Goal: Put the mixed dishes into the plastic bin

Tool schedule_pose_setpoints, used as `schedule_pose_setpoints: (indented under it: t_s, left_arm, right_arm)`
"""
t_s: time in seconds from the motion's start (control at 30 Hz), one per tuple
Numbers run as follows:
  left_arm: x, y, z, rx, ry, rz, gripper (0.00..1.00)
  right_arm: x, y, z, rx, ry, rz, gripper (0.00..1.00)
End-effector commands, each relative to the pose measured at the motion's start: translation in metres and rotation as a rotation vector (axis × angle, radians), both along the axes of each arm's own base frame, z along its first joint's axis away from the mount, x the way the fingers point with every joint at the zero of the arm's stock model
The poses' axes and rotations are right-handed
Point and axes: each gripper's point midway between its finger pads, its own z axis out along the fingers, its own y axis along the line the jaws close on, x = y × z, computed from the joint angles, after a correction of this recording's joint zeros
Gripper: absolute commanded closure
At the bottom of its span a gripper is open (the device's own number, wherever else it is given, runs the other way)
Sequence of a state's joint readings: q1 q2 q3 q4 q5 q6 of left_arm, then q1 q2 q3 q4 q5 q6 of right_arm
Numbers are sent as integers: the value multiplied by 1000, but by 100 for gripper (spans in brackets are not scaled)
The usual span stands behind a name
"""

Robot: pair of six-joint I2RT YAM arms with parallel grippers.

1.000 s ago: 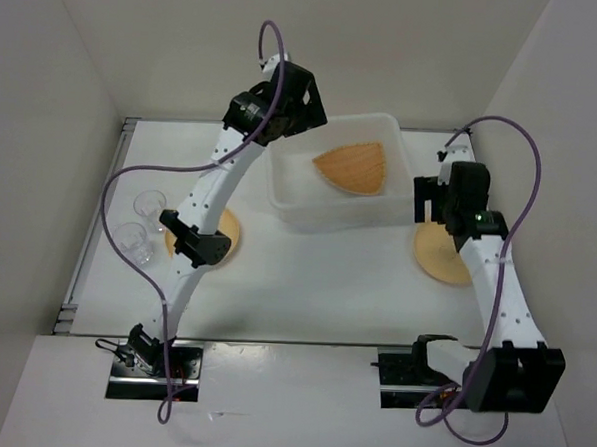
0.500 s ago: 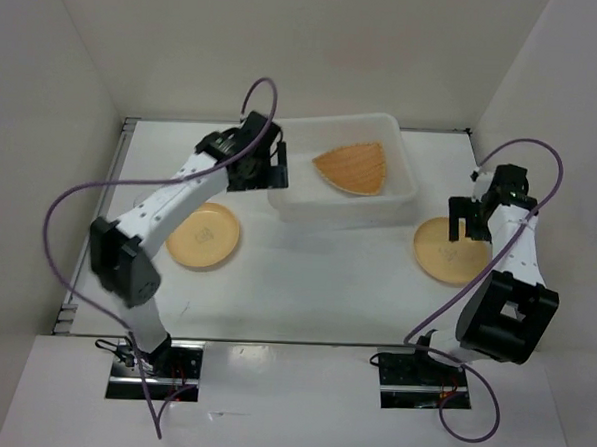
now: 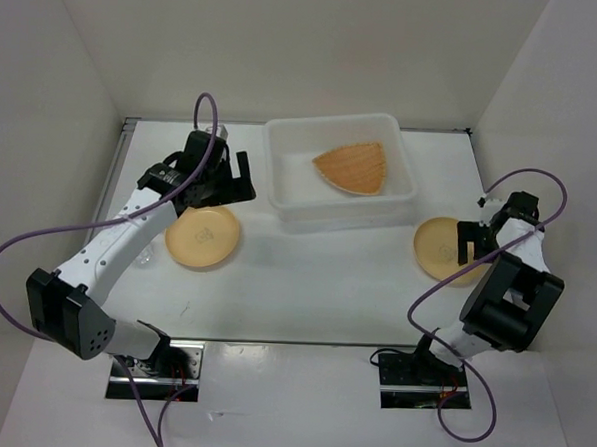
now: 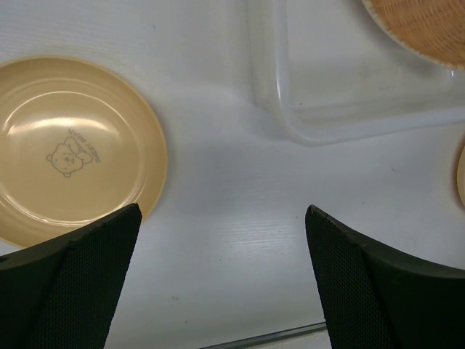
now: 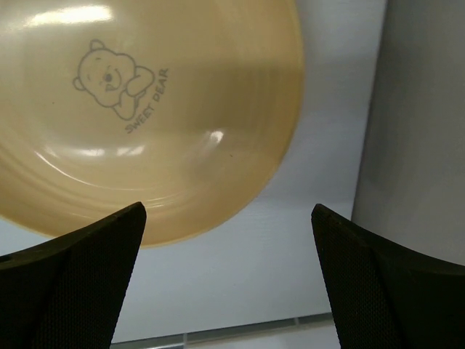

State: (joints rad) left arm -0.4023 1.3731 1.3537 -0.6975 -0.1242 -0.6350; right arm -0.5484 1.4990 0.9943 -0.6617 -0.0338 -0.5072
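My right gripper lowers toward the nearby wall next, onto the orange-yellow plate's wall-side rim (image 5: 273,171) below it, as bare table there leaves room for a finger.
The white plastic bin (image 3: 280,188) stands at the back centre with the tan woven plate (image 3: 354,166) in it. One orange-yellow plate (image 3: 203,237) lies left of the bin, the other (image 3: 439,249) to its right. My left gripper (image 3: 225,188) is open and empty over the far edge of the left plate. In the left wrist view, that plate (image 4: 73,149), the bin's corner (image 4: 290,109) and the woven plate (image 4: 429,22) show beyond the gripper (image 4: 221,291). My right gripper (image 3: 476,245) is open and empty over the right plate's right edge (image 5: 145,109). My left arm mostly hides the clear cups.
White walls enclose the table on the left, back and right. The right wall (image 5: 425,145) stands close beside my right gripper (image 5: 225,291). A metal rail (image 3: 86,262) runs along the table's left edge. The rim of the other plate (image 4: 461,174) shows at the right of the left wrist view.
My left arm has swung from the bin's left end down and left to the left plate. My right arm has drawn back to the right plate's right edge.
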Motion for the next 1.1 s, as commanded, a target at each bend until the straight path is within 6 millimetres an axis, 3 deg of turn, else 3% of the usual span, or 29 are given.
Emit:
schedule_pose_setpoints:
  t_s: [0.0, 0.13, 0.23, 0.3, 0.43, 0.57, 0.63, 0.7, 0.73, 0.87, 0.97, 1.07]
  left_arm:
    - [5, -4, 3, -46, -22, -7, 0]
    - [-1, -10, -5, -100, 23, -16, 0]
    - [-5, -11, -13, -106, 49, -13, 0]
    - [-5, -11, -13, -106, 49, -13, 0]
    - [-3, -11, -19, -98, 72, -11, 0]
    - [-1, -13, -25, -112, 96, 13, 0]
    - [-2, -15, -25, -126, 102, 15, 0]
    - [-2, -16, -27, -134, 105, 24, 0]
    - [-3, -15, -30, -137, 115, 31, 0]
    - [-8, -15, -34, -145, 129, 33, 0]
    - [-18, -10, -36, -146, 127, 45, 0]
    - [-30, -4, -44, -144, 138, 63, 0]
  right_arm:
    - [16, 3, -4, 45, -71, 89, 1]
    - [24, 2, -24, 102, -75, 79, 1]
    - [23, 9, -52, 210, -29, 51, 1]
    - [24, 0, -61, 252, -13, 2, 3]
    - [22, -26, -76, 383, -9, -93, 27]
    - [15, -25, -88, 409, 24, -91, 51]
    - [14, -26, -88, 402, 30, -94, 72]
    - [14, -28, -92, 395, 35, -96, 83]
    - [11, -28, -95, 392, 50, -101, 95]
    - [7, -26, -95, 400, 71, -115, 100]
    - [16, -29, -67, 367, 21, -128, 100]
    - [40, -44, -4, 288, -124, -120, 100]
